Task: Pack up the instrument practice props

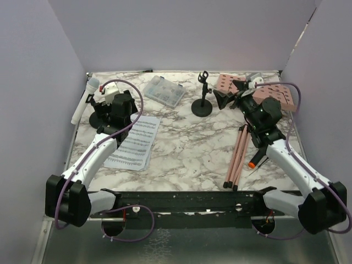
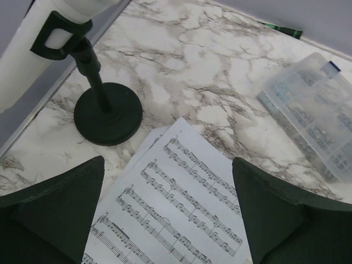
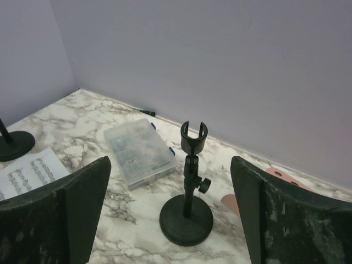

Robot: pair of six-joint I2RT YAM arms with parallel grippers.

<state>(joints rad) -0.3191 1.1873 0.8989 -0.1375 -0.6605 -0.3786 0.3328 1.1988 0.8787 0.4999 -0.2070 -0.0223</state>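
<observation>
The left gripper moves across onto the black holder's stem next, just under the white microphone, and closes. The stem stands left of the left gripper in the top view.
A white microphone leans in a black round-based mic holder at the far left. My left gripper hovers open beside it, over the white sheet-music pages. In the left wrist view the holder and the microphone are at upper left, and the pages lie below my left gripper. An empty mic holder stands mid-table. My right gripper is open just right of it, nothing between its jaws. The right wrist view faces that holder past my right gripper. The pink perforated board and its pink legs lie at the right.
A clear plastic compartment box lies at the back between the two holders, also in the wrist views as the box and the box. An orange-tipped stick lies beside the legs. Walls enclose the table on three sides.
</observation>
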